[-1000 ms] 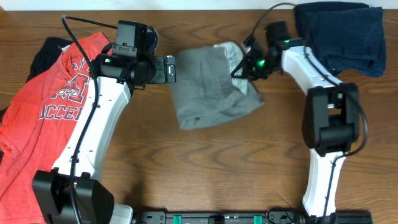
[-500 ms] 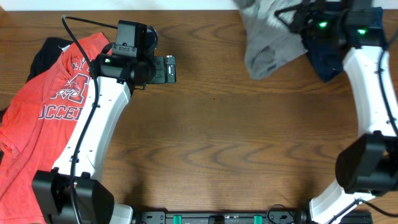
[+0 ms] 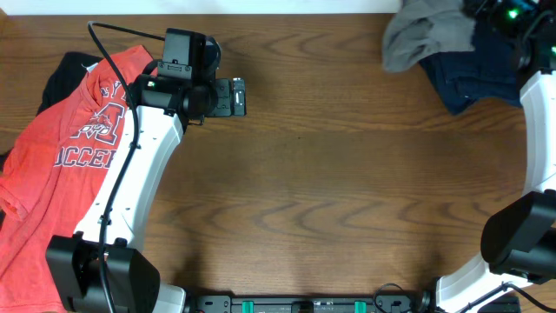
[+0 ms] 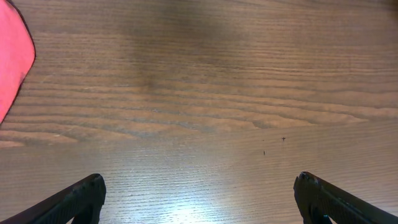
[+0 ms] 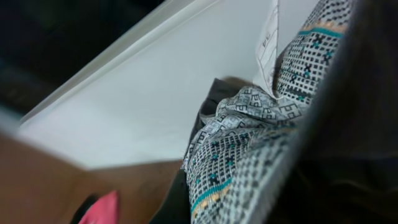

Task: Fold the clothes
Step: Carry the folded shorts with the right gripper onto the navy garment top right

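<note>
The navy garment (image 3: 476, 74) lies below my right gripper: with the grey shorts (image 3: 424, 35) overhanging its edge, I will swing right in the overhead view, then return, lower and release them.
The grey shorts (image 3: 424, 35) hang bunched at the far right edge of the table, partly over a navy garment (image 3: 476, 74). My right gripper (image 3: 483, 12) is up there, shut on the shorts. Their patterned pale inner waistband (image 5: 249, 143) shows in the centre and right of the right wrist view and hides the fingers. My left gripper (image 3: 236, 96) is open and empty over bare wood; its two fingertips (image 4: 199, 190) show wide apart in the left wrist view. The red white-lettered T-shirt (image 3: 61, 165) lies spread at the left, over a black garment (image 3: 65, 68).
The table (image 3: 304, 191) is brown wood. The T-shirt's red edge (image 4: 12, 56) shows at the left of the left wrist view. A white wall runs along the far table edge (image 3: 261, 4).
My right gripper has carried the grey shorts from the table's middle up and right to the far right corner, and holds them in the air over the navy garment. The left arm has not moved.
</note>
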Tool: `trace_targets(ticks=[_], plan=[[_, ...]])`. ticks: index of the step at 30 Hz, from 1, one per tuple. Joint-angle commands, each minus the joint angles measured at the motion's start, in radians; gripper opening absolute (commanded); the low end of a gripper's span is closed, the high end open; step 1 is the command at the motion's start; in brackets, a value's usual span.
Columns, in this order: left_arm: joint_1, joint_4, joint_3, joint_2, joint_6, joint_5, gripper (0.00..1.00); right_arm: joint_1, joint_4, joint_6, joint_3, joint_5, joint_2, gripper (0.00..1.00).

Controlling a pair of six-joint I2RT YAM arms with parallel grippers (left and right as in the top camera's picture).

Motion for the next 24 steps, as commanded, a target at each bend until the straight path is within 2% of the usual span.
trace_targets(ticks=[1,10,16,24], plan=[[0.003,0.001,0.009,0.013,0.009,-0.013,0.98,-0.018,0.043,0.02,0.024,0.153,-0.04,0.01],[0.003,0.009,0.009,0.013,0.009,-0.013,0.98,-0.041,0.152,0.063,0.024,0.325,-0.036,0.01],[0.003,0.013,0.009,0.013,0.009,-0.013,0.98,-0.097,0.05,0.068,0.024,0.302,-0.061,0.01],[0.003,0.012,0.009,0.013,0.009,-0.036,0.98,-0.189,-0.124,0.015,0.024,0.357,-0.177,0.01]])
